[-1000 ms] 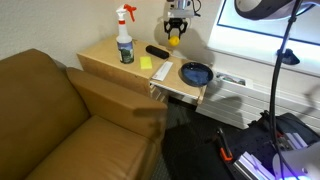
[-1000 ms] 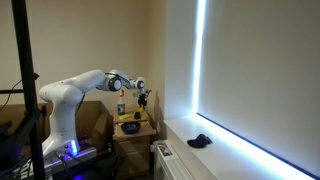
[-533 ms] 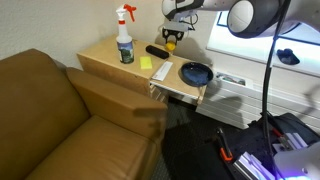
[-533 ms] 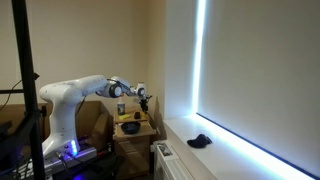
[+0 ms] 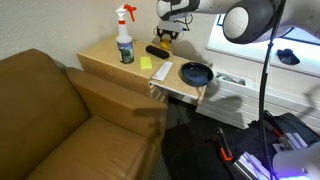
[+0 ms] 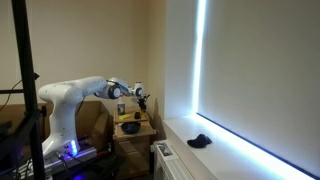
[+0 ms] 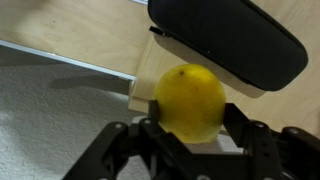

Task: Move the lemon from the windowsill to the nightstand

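My gripper will move in next and lower the lemon (image 7: 190, 101) onto the bare wood beside the black object, because the lemon is above the nightstand's edge.
My gripper (image 5: 167, 37) is shut on the lemon (image 7: 190, 101), a small yellow round fruit held between both fingers. It hovers just above the far edge of the tan wooden nightstand (image 5: 105, 58), close to a black oblong object (image 5: 157, 51) that lies on the top. In the wrist view that black object (image 7: 228, 42) sits right beyond the lemon, and the nightstand's wooden top (image 7: 80, 35) shows under it. The white windowsill (image 5: 255, 45) lies under the bright window to the right. In an exterior view the gripper (image 6: 145, 99) is above the nightstand (image 6: 130, 135).
A spray bottle (image 5: 125, 38) and a flat yellow pad (image 5: 147, 62) stand on the nightstand. The narrow wooden nightstand (image 5: 180, 88) holds a blue bowl (image 5: 195, 73). A brown leather couch (image 5: 60, 120) fills the left. A dark object (image 6: 199, 141) lies on the windowsill.
The gripper with the lemon has moved slightly left and down, staying over the nightstand's far edge near the black object.
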